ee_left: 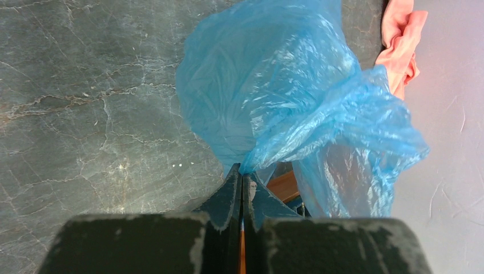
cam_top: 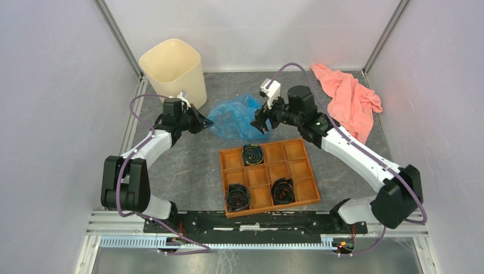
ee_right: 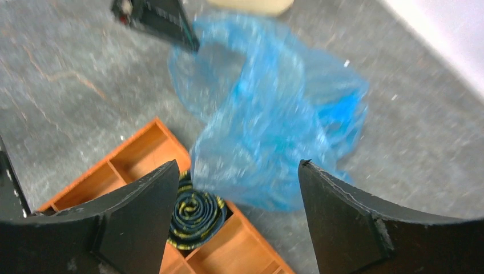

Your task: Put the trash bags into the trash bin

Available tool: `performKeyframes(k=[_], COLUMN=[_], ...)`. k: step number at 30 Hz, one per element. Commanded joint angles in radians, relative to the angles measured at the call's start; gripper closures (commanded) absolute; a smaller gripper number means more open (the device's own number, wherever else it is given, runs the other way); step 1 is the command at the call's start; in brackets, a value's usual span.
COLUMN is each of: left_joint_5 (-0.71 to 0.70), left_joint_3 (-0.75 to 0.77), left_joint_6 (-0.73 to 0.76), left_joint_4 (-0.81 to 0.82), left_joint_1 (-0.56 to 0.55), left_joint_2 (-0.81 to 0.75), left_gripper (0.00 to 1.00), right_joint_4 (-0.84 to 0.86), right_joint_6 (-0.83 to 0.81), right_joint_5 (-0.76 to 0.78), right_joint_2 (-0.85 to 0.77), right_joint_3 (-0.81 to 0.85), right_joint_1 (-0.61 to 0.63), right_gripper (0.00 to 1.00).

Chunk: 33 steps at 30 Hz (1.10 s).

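My right gripper will move down onto the bag's end opposite my left gripper and close, since the film still lies below its open, empty fingers.
The light-blue trash bag (cam_top: 234,117) lies crumpled on the grey table between both arms, just beyond the orange tray. My left gripper (cam_top: 206,122) is shut on the bag's left edge; in the left wrist view the film (ee_left: 285,97) bunches out from the closed fingertips (ee_left: 242,171). My right gripper (cam_top: 259,123) hovers at the bag's right side, open, with nothing between its fingers; the bag (ee_right: 268,120) shows ahead of its gap (ee_right: 240,168). The cream trash bin (cam_top: 173,71) stands upright at the back left, behind the left gripper.
An orange compartment tray (cam_top: 268,174) sits in front of the bag, holding three black coiled rolls (cam_top: 252,153). A salmon-pink cloth (cam_top: 348,97) lies at the back right. Grey walls enclose the table on three sides.
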Motion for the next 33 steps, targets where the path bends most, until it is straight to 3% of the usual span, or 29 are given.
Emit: performKeyframes(k=[1, 5, 13, 19, 22, 24, 26, 28, 30, 33], left_joint_5=[-0.011, -0.010, -0.001, 0.015, 0.033, 0.060, 0.069, 0.051, 0.029, 0.006], left_joint_3=[0.038, 0.044, 0.068, 0.072, 0.058, 0.033, 0.001, -0.029, -0.064, -0.152], left_joint_6=[0.058, 0.065, 0.089, 0.092, 0.088, 0.074, 0.060, 0.049, 0.032, -0.024], left_joint_4=[0.002, -0.012, -0.040, -0.042, -0.029, 0.000, 0.022, 0.048, 0.065, 0.154], left_joint_1=[0.003, 0.003, 0.003, 0.003, 0.001, 0.001, 0.000, -0.001, -0.001, -0.008], left_joint_2=[-0.032, -0.040, -0.042, -0.035, -0.026, -0.021, -0.019, -0.020, -0.031, -0.073], left_gripper=[0.98, 0.98, 0.98, 0.98, 0.98, 0.96, 0.90, 0.83, 0.70, 0.43], right_joint_4=[0.106, 0.084, 0.097, 0.045, 0.049, 0.061, 0.118, 0.214, 0.300, 0.373], right_joint_6=[0.014, -0.030, -0.158, -0.243, -0.247, -0.240, -0.189, -0.108, -0.019, 0.082], right_joint_5=[-0.021, -0.106, -0.459, -0.548, -0.572, -0.616, -0.654, -0.658, -0.611, -0.534], right_joint_2=[0.020, 0.134, 0.389, 0.520, 0.526, 0.521, 0.512, 0.495, 0.472, 0.436], right_joint_3=[-0.001, 0.086, 0.187, 0.216, 0.183, 0.149, 0.095, 0.033, -0.010, -0.059], right_joint_1=[-0.062, -0.121, -0.237, -0.241, -0.244, -0.252, -0.265, -0.275, -0.279, -0.280], right_gripper=[0.16, 0.21, 0.18, 0.18, 0.22, 0.34, 0.55, 0.82, 0.99, 1.00])
